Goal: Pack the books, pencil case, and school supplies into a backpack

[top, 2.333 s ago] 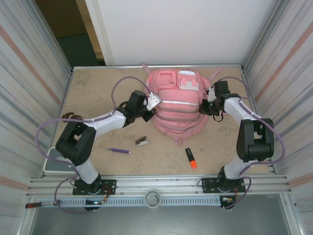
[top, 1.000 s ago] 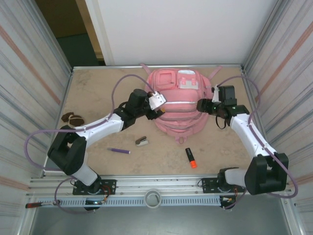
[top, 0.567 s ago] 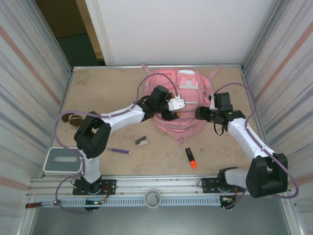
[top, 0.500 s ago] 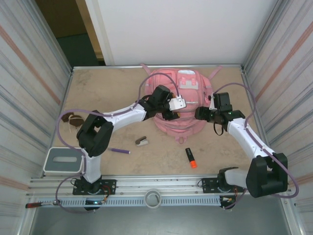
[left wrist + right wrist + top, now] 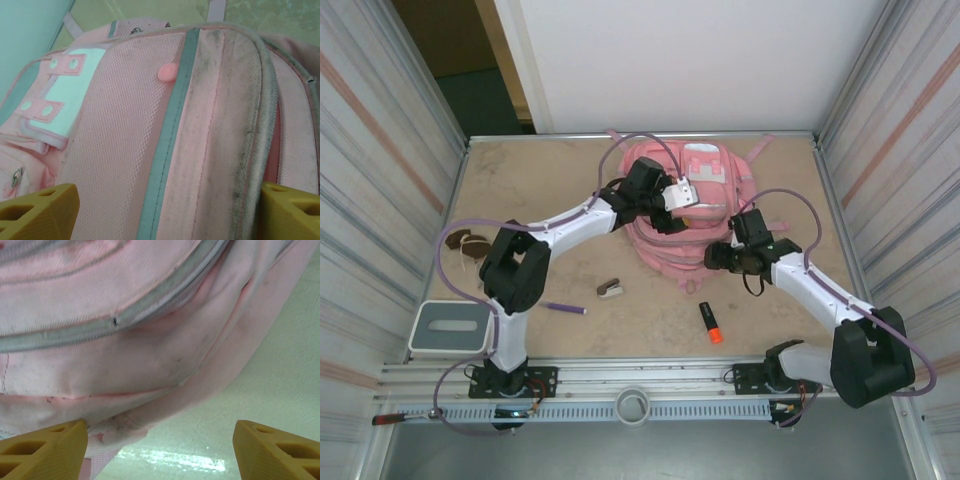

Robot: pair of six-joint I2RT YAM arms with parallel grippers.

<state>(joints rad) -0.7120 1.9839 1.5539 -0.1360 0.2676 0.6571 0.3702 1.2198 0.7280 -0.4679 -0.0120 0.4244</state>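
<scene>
I should next move my right gripper back from the backpack's edge and down over the black part of the highlighter [image 5: 710, 322], since it lies clear on the bare table.
The pink backpack [image 5: 705, 185] lies at the back middle of the table, its lower half bunched up. My left gripper [image 5: 672, 208] has one finger hooked under the edge of its front flap, open, with the yellow fingertips [image 5: 37, 210] wide apart on either side of the mesh and teal strip of the backpack [image 5: 125, 150]. My right gripper [image 5: 716, 258] is open at the bag's lower right edge, where the backpack [image 5: 125, 350] hangs just above the bare table. A purple pen [image 5: 563, 308], a small white-and-brown stapler-like piece [image 5: 610, 289] and an orange-and-black highlighter [image 5: 710, 322] lie in front. The books and pencil case are out of view.
A brown-and-white lump with a cord [image 5: 466, 244] sits at the left side. A grey tray [image 5: 448, 330] rests at the near left corner. Corrugated walls close in the table on both sides.
The left arm swung right and up across the backpack. The right gripper moved forward to the bag's lower right edge. The bag's lower half bunched up, and both jaws opened wider.
</scene>
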